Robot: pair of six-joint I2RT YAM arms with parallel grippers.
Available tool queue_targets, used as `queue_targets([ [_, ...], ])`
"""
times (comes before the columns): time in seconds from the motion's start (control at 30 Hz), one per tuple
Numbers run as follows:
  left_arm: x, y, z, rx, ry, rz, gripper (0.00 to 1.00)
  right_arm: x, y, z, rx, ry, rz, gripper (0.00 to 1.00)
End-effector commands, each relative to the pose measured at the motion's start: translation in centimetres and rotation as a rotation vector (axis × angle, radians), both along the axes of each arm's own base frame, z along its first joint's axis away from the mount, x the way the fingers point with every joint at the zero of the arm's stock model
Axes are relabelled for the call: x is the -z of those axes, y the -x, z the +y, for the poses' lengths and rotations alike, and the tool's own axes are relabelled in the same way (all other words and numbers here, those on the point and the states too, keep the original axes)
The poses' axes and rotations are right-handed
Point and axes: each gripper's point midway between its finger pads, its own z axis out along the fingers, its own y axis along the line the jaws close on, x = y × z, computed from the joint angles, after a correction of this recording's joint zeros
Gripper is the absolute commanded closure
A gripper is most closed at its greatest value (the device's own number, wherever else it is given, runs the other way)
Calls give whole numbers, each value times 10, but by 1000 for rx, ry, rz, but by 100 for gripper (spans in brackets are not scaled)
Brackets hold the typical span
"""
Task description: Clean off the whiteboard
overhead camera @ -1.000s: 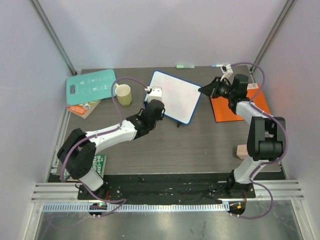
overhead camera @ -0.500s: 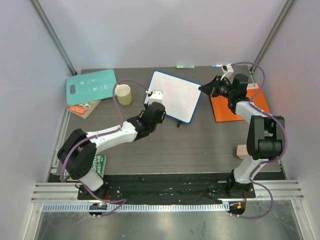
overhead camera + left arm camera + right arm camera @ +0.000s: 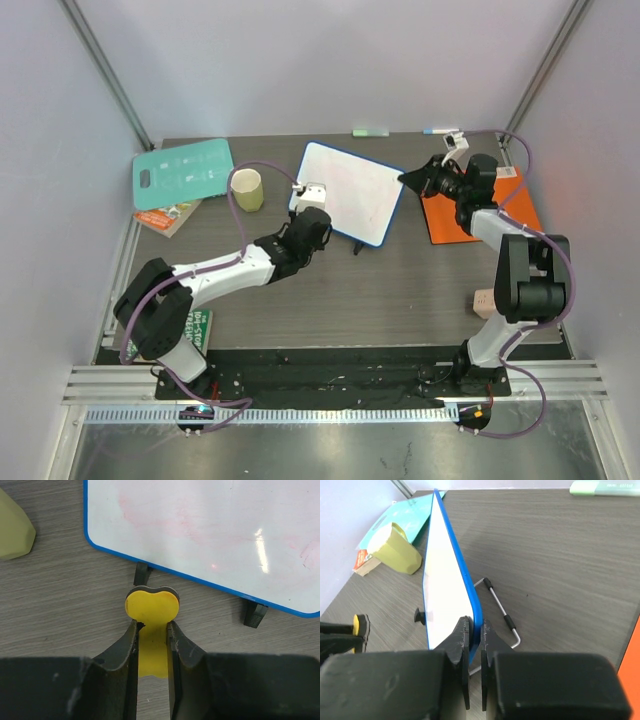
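Note:
My left gripper will move back from the whiteboard's lower edge and down toward the bare table before it, since that spot is clear for the yellow eraser (image 3: pixel 151 611).
The whiteboard (image 3: pixel 352 190) has a blue frame and stands tilted on two black feet (image 3: pixel 255 614) in the middle of the table. Faint red marks show on it in the left wrist view (image 3: pixel 200 525). My left gripper (image 3: pixel 308 206) is shut on a yellow eraser (image 3: pixel 151 611), just off the board's lower left edge and not touching it. My right gripper (image 3: pixel 404 180) is shut on the board's right frame edge (image 3: pixel 476 611). The board's wire stand (image 3: pixel 502 611) rests on the table behind it.
A yellow-green cup (image 3: pixel 247 189) and a teal cutting board (image 3: pixel 183 171) lie to the left, with a book (image 3: pixel 175 215) beside them. An orange folder (image 3: pixel 478 205) lies under the right arm. A wooden block (image 3: pixel 483 300) sits near right. Markers (image 3: pixel 370 131) lie along the back edge.
My left gripper with the eraser has drawn back slightly toward the near side, off the board's left edge. The right gripper has kept its hold and shifted slightly.

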Motion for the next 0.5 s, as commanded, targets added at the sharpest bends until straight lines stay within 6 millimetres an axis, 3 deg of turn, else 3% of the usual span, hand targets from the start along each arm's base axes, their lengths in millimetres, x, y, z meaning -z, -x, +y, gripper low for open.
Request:
queue_targets([
  [0.0,-14,5,2,-5,36,-21,100,-23,-8,-30,135,105,-262,99],
  [0.03,-13,6,2,-4,40,-18,100,-15,-5,-30,139,107,-247,99],
  [0.23,-14,10,2,7,43,-16,100,-22,-2,-31,144,120,-296,99],
  [0.47,-8,16,8,-19,57,-4,100,-15,13,-27,132,89,-284,97],
])
